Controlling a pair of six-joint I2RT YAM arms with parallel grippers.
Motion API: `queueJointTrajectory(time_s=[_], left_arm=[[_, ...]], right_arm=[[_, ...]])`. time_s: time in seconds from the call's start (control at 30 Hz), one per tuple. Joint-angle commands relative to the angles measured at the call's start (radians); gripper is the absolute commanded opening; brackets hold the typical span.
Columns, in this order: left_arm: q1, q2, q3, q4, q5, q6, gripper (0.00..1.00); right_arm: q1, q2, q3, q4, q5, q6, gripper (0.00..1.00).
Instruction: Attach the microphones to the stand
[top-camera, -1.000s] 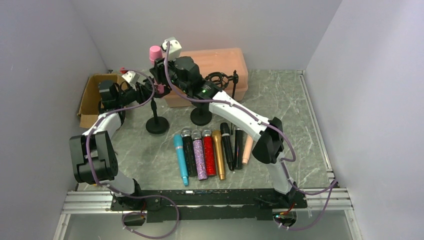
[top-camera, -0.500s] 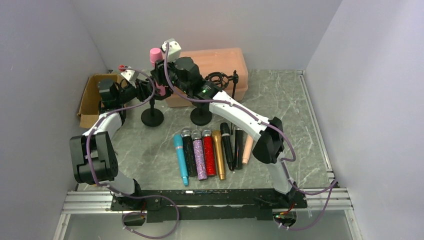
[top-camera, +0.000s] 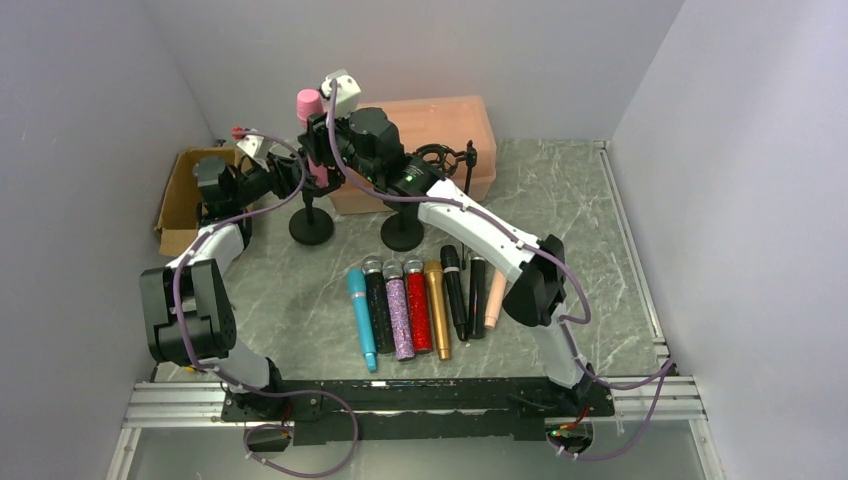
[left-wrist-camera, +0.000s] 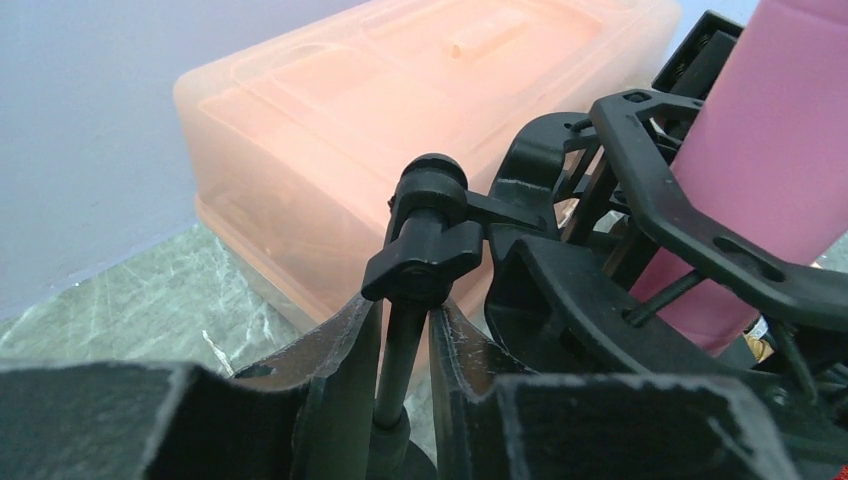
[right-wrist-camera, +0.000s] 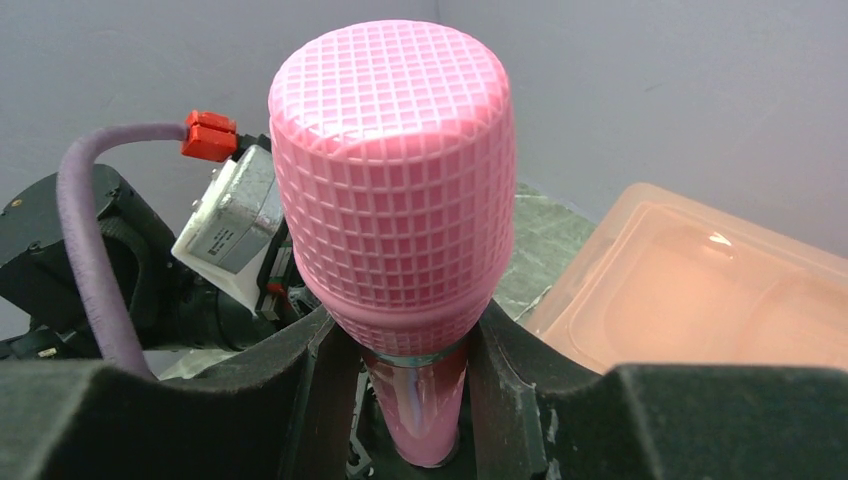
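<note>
The robot will lower its right gripper a little toward the stand and let go of the pink microphone there, since the microphone's body already stands inside the black clip (top-camera: 322, 186) (right-wrist-camera: 428, 464).
My right gripper (top-camera: 318, 135) is shut on the pink microphone (top-camera: 308, 104), just below its mesh head (right-wrist-camera: 395, 180). The microphone's body (right-wrist-camera: 422, 410) stands upright in the black clip of the left stand (top-camera: 311, 228). My left gripper (top-camera: 283, 178) is shut on that stand's thin pole (left-wrist-camera: 398, 352), just under the black knob (left-wrist-camera: 425, 255). The pink body also shows at the right of the left wrist view (left-wrist-camera: 770, 170), inside the clip. A row of microphones lies on the table: teal (top-camera: 361, 318), purple glitter (top-camera: 398, 312), red glitter (top-camera: 417, 306), gold (top-camera: 437, 310), peach (top-camera: 494, 298) and black ones (top-camera: 455, 290).
A second stand (top-camera: 402, 235) with an empty round mount (top-camera: 437, 160) stands to the right of the first. A peach plastic box (top-camera: 440, 130) sits behind both stands. A cardboard box (top-camera: 180, 195) is at the far left.
The left stand's base has slid back a little from the row. The pink microphone and both grippers have shifted slightly up and back with it.
</note>
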Motion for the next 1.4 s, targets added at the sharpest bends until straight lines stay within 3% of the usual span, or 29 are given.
queueJointTrajectory(time_s=[0.0,0.27,0.63,0.93,1.03,1.07,1.13,1.27,1.37], left_arm=[[-0.002,0.011,0.012,0.113,-0.019,-0.016,0.29],[0.001,0.019,-0.057,0.190,-0.041,-0.067,0.29],[-0.007,0.007,-0.067,0.341,-0.048,-0.291,0.29],[-0.014,-0.019,-0.131,0.329,-0.059,-0.284,0.30],[-0.010,-0.041,-0.156,0.278,-0.069,-0.243,0.43],[-0.005,-0.050,-0.156,0.248,-0.075,-0.229,0.52],[0.009,-0.070,-0.141,0.139,-0.091,-0.180,0.79],[0.055,-0.134,-0.098,-0.126,-0.144,-0.037,0.89],[0.094,-0.192,-0.085,-0.260,-0.165,0.028,0.91]], right_arm=[[0.007,0.009,0.037,0.036,-0.021,-0.006,0.00],[0.007,0.063,0.092,0.001,-0.046,0.000,0.00],[0.019,0.077,0.153,-0.002,-0.040,-0.042,0.00],[0.034,0.079,0.128,-0.001,-0.030,-0.065,0.00],[0.033,0.066,0.082,0.006,-0.012,-0.070,0.00],[0.033,0.057,0.058,0.014,-0.006,-0.071,0.00],[0.032,0.038,0.007,0.033,0.004,-0.072,0.00],[0.018,0.014,-0.040,0.047,0.012,-0.043,0.00],[0.012,-0.001,-0.063,0.065,0.011,-0.030,0.08]])
